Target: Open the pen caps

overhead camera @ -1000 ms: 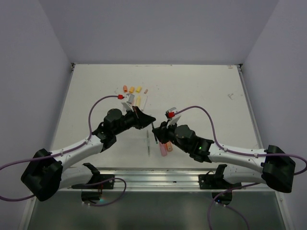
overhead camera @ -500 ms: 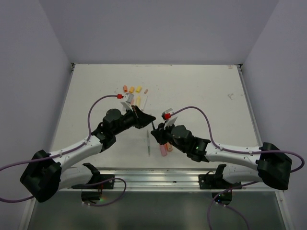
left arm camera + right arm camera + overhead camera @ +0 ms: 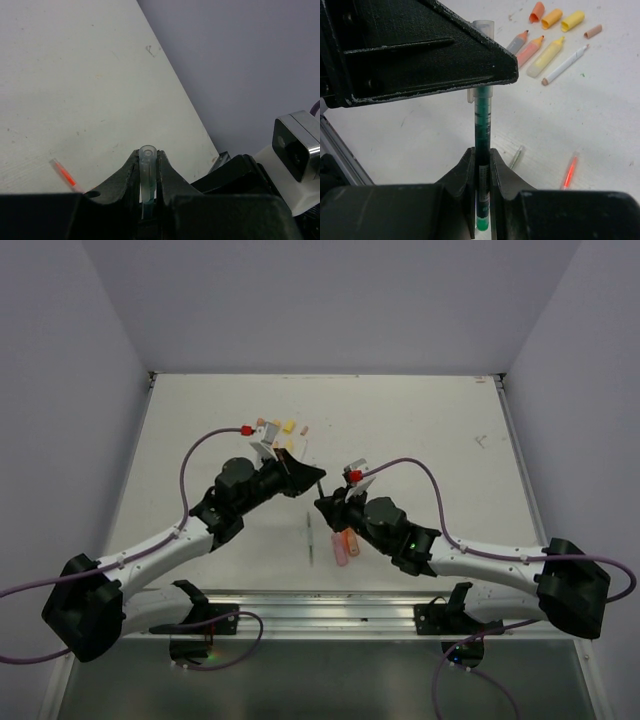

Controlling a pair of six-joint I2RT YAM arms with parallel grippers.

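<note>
Bare tabletop beside the small tan cap [image 3: 316,429], outward and below, continues the row of caps. So I next need to pull my left gripper outward, lower it and release the pale cap.
My left gripper [image 3: 318,478] is shut on the slim pale cap [image 3: 148,170] of a thin green pen. My right gripper [image 3: 322,506] is shut on that pen's green body [image 3: 482,150]. The pen spans the short gap between the two grippers above the table's middle. In the right wrist view the clear cap [image 3: 482,26] sits over the pen's tip, half hidden behind the left finger. Loose orange [image 3: 536,11], orange-yellow [image 3: 551,18] and yellow [image 3: 572,20] caps lie at the far side beside uncapped highlighters [image 3: 545,57].
A white pen [image 3: 565,65] and a small tan cap [image 3: 593,31] lie by the highlighters. A thin clear pen [image 3: 516,156] and a thin orange pen [image 3: 569,172] lie below the grippers. Pink and orange highlighters [image 3: 343,548] lie beside the right arm.
The left gripper has risen and moved a little toward the far side with the cap. The right gripper has shifted slightly toward the far side, having just closed on the pen body.
</note>
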